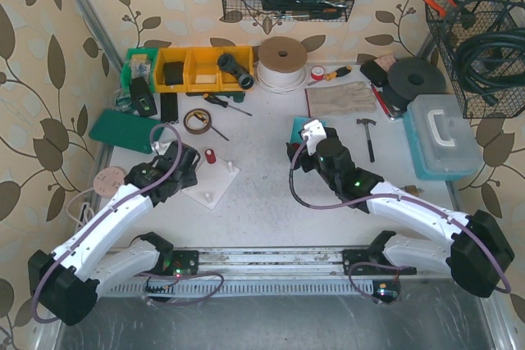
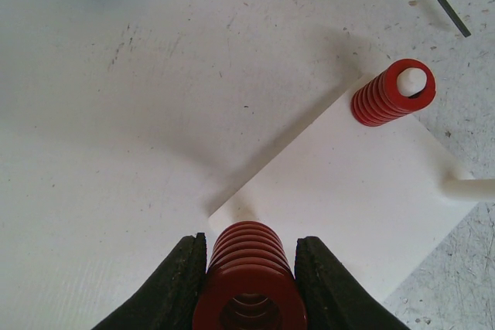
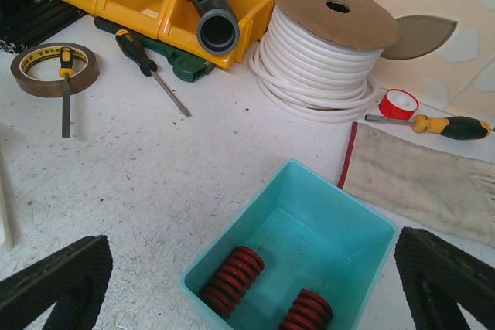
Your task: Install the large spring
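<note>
The peg at the far corner of the base plate already has a spring on it. I need to lower my left gripper onto the base plate's corner below next, to release the large red spring.
My left gripper [image 2: 251,246] is shut on a large red spring [image 2: 249,287], held end-on between the black fingers at the near corner of the white base plate [image 2: 348,199]. Another red spring [image 2: 393,92] sits on a white peg at the plate's far corner, and a bare peg [image 2: 469,188] stands at its right edge. From above, the left gripper [image 1: 190,168] hovers at the plate's [image 1: 217,182] left side. My right gripper [image 3: 251,241] is open above a teal bin [image 3: 340,218] holding two red springs [image 3: 232,280] [image 3: 307,311].
Yellow bins [image 1: 193,67], a white cable spool [image 1: 281,63], a tape roll [image 1: 197,120], screwdrivers [image 1: 225,104], a glove [image 1: 343,100], a hammer [image 1: 368,133] and a blue toolbox [image 1: 443,135] lie along the back and right. A green case [image 1: 123,129] sits at left.
</note>
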Controlling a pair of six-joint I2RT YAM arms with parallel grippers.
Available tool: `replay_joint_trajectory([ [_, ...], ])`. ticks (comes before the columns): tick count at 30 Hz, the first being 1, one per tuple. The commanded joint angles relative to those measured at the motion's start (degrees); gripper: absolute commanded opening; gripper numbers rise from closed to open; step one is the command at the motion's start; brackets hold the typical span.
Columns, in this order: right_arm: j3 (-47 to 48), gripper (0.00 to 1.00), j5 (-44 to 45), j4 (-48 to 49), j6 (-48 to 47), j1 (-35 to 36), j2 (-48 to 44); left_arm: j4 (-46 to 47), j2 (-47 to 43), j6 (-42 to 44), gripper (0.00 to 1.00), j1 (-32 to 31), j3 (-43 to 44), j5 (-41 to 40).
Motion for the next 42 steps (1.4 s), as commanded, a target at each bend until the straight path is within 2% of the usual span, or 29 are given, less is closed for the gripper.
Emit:
replay_joint_trajectory([
  [1,1.1,0.98,1.0,-0.6,0.8,-0.2,-0.2,3.4,1.1,-0.5,0.00,-0.5,-0.6,-2.0],
  [9,1.0,0.98,1.1,-0.6,0.6,-0.3,-0.6,4.2,2.7,-0.5,0.00,-0.5,-1.7,-4.1],
  [23,1.5,0.98,0.6,-1.0,0.3,-0.3,0.2,8.2,5.4,-0.9,0.00,-0.1,-4.4,-3.2],
  [34,1.7,0.98,0.4,-1.2,1.0,-1.0,0.6,9.4,8.5,0.4,0.38,0.6,-2.8,-3.7],
  [38,2.5,0.98,0.6,-3.2,4.2,-1.9,1.4,8.0,8.3,0.6,0.51,0.7,-1.2,-4.3],
  [42,4.5,0.98,-0.3,-7.1,7.9,-3.8,2.8,6.5,7.9,1.5,0.60,0.7,1.3,-5.8],
])
